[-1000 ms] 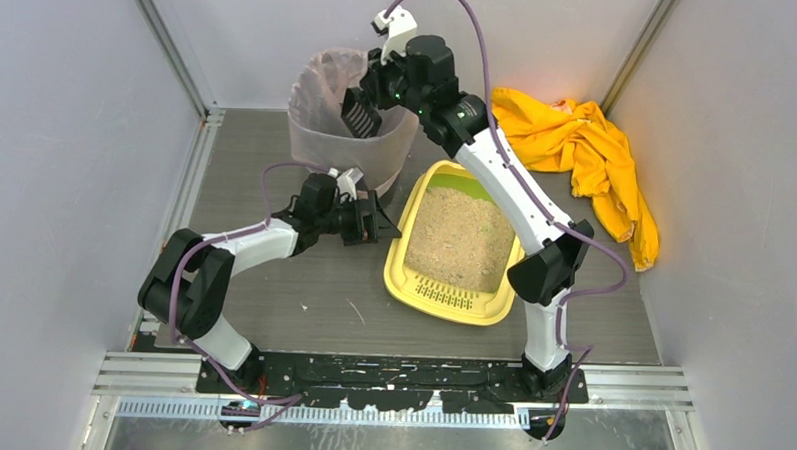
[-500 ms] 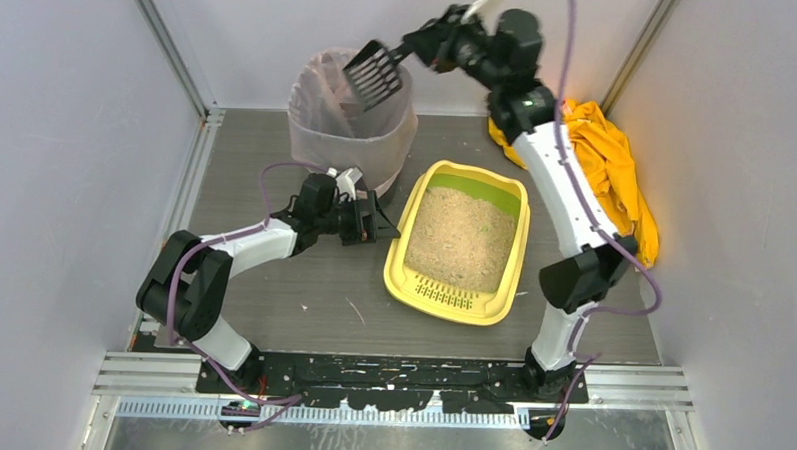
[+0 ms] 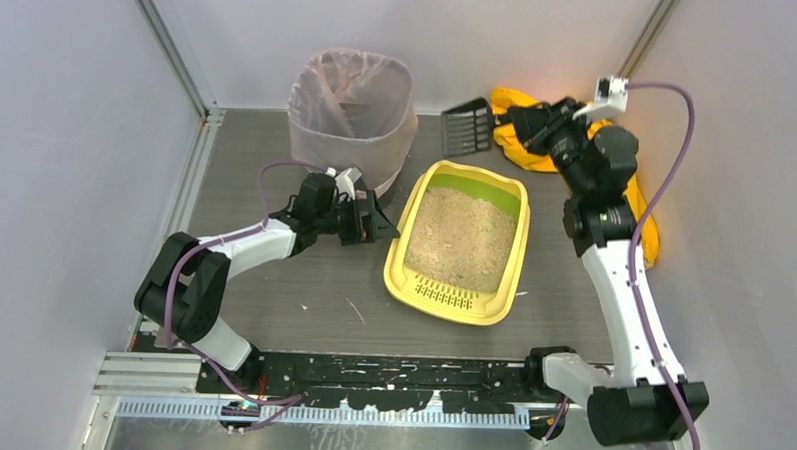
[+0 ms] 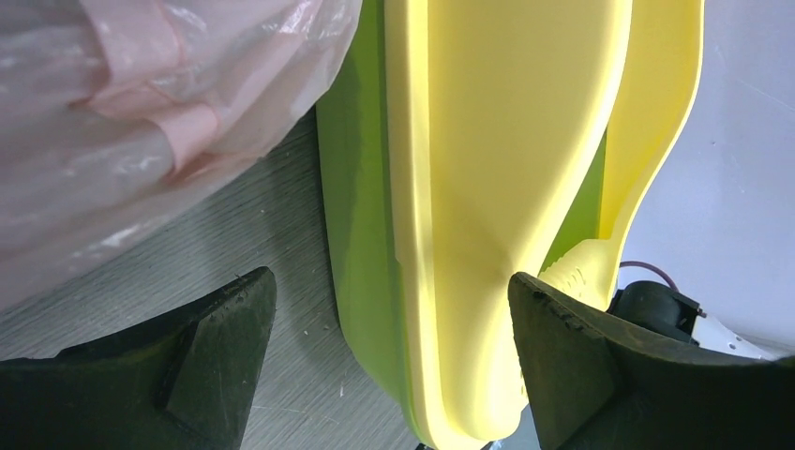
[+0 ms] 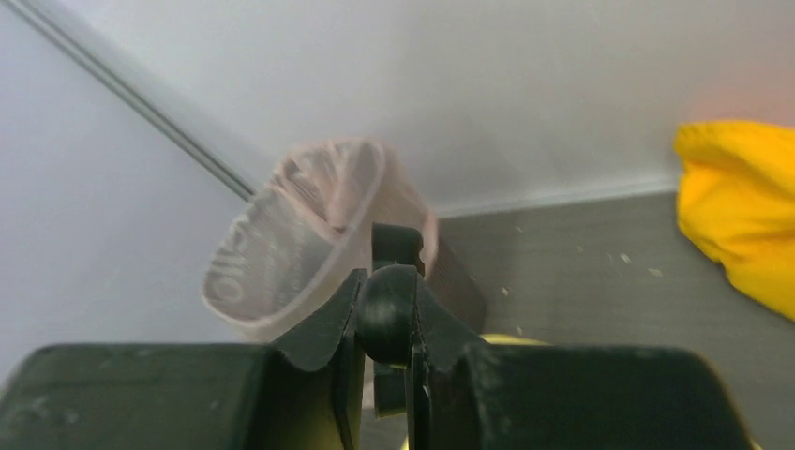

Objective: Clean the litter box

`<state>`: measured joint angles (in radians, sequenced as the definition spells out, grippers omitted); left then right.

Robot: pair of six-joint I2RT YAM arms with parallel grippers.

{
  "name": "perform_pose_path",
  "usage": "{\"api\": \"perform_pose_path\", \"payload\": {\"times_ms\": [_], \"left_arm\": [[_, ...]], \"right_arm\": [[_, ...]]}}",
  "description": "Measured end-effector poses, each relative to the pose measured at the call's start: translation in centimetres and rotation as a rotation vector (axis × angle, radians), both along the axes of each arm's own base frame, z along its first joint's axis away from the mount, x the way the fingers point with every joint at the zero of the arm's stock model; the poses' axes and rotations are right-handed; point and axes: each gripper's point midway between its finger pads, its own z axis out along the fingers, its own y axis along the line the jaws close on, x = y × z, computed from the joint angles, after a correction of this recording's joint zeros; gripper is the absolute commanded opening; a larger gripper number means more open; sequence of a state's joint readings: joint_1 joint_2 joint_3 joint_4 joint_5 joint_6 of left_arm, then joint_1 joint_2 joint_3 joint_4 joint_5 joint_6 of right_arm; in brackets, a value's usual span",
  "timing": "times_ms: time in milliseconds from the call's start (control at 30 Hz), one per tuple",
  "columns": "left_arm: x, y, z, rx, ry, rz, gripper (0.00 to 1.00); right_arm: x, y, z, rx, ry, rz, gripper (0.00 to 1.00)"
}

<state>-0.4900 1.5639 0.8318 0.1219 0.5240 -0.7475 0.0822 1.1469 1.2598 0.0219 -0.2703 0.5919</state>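
My right gripper needs to move back and down over the beige litter point(image 3: 458, 235) next and let go of the scoop point(image 3: 467, 125) there, because it is hanging beyond the far end of the litter box.
The yellow litter box point(image 3: 405, 277), with a green inner rim and beige litter, lies mid-table. My left gripper point(image 3: 382, 225) is open at its left rim. In the left wrist view the jaws of the left gripper point(image 4: 389, 352) stand wide on either side of the litter box's edge point(image 4: 487, 187), with gaps on both sides. My right gripper point(image 3: 519, 120) is shut on the handle of a black slotted scoop point(image 3: 467, 125) and holds it in the air just behind the litter box's far end. The right wrist view shows the right gripper point(image 5: 386, 328) clamped on the round handle of the scoop point(image 5: 386, 305).
A tall bin lined with a pinkish bag point(image 3: 350, 111) stands at the back left, close to my left gripper; it also shows in both wrist views point(image 4: 141, 112) point(image 5: 300, 244). A yellow cloth point(image 3: 617, 168) lies at the back right. Grey walls enclose the table.
My right arm has swung the scoop from over the bin to the right, to behind the litter box. The left arm has not moved.
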Motion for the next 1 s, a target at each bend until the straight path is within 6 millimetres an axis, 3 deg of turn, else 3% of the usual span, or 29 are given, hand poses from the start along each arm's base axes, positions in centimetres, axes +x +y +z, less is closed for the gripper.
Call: {"api": "perform_pose_path", "payload": {"times_ms": [100,233,400,500,767,1000], "left_arm": [[0.0,0.0,0.0,-0.002,0.002,0.001,0.93],[0.0,0.0,0.0,-0.003,0.003,0.001,0.93],[0.0,-0.1,0.0,-0.004,0.003,-0.001,0.93],[0.0,-0.1,-0.2,-0.003,0.006,-0.002,0.93],[0.1,-0.1,-0.6,0.002,0.015,-0.001,0.93],[0.1,-0.1,-0.6,0.002,0.014,-0.001,0.93]], "right_arm": [[-1.7,-1.2,-4.6,-0.025,0.074,-0.064,0.01],[-2.4,-2.2,-11.8,-0.067,0.226,-0.11,0.01],[-4.0,-2.0,-22.4,-0.089,0.45,-0.099,0.01],[-5.4,-1.1,-26.5,-0.101,0.543,-0.07,0.01],[-5.1,0.8,-27.0,-0.099,0.537,-0.022,0.01],[-5.0,1.1,-26.9,-0.099,0.53,-0.015,0.01]]}}
